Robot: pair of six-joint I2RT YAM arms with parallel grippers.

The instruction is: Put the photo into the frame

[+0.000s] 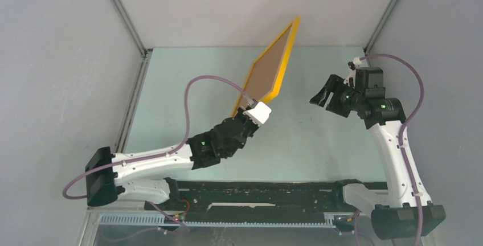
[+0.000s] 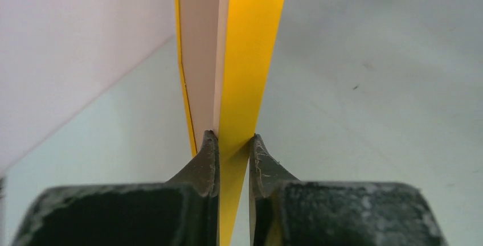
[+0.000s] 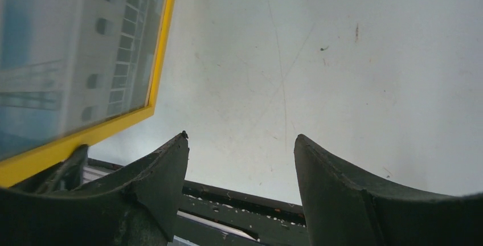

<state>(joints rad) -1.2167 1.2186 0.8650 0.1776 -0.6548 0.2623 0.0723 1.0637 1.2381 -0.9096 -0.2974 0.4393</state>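
The brown backing shows from above, so I will next turn my left gripper, lower the frame (image 1: 285, 58) and let go of it on the clear tabletop below my gripper.
My left gripper (image 1: 246, 106) is shut on the lower rail of the orange-yellow frame (image 1: 285, 58) and holds it up in the air, tilted on edge above the table. In the top view the frame's brown backing sheet (image 1: 267, 69) faces the camera. In the left wrist view my gripper (image 2: 233, 143) pinches the yellow rail (image 2: 250, 58) edge-on. The right wrist view shows the frame's front (image 3: 68, 143) with the photo (image 3: 74, 46) of a white building and blue sky inside it. My right gripper (image 1: 324, 99) is open and empty to the right of the frame, apart from it; it also shows in its own wrist view (image 3: 240, 143).
The pale green table (image 1: 307, 143) lies below both arms. Grey walls with metal corner posts (image 1: 122, 12) close in the back and sides. A black rail (image 1: 256, 192) runs along the near edge between the arm bases.
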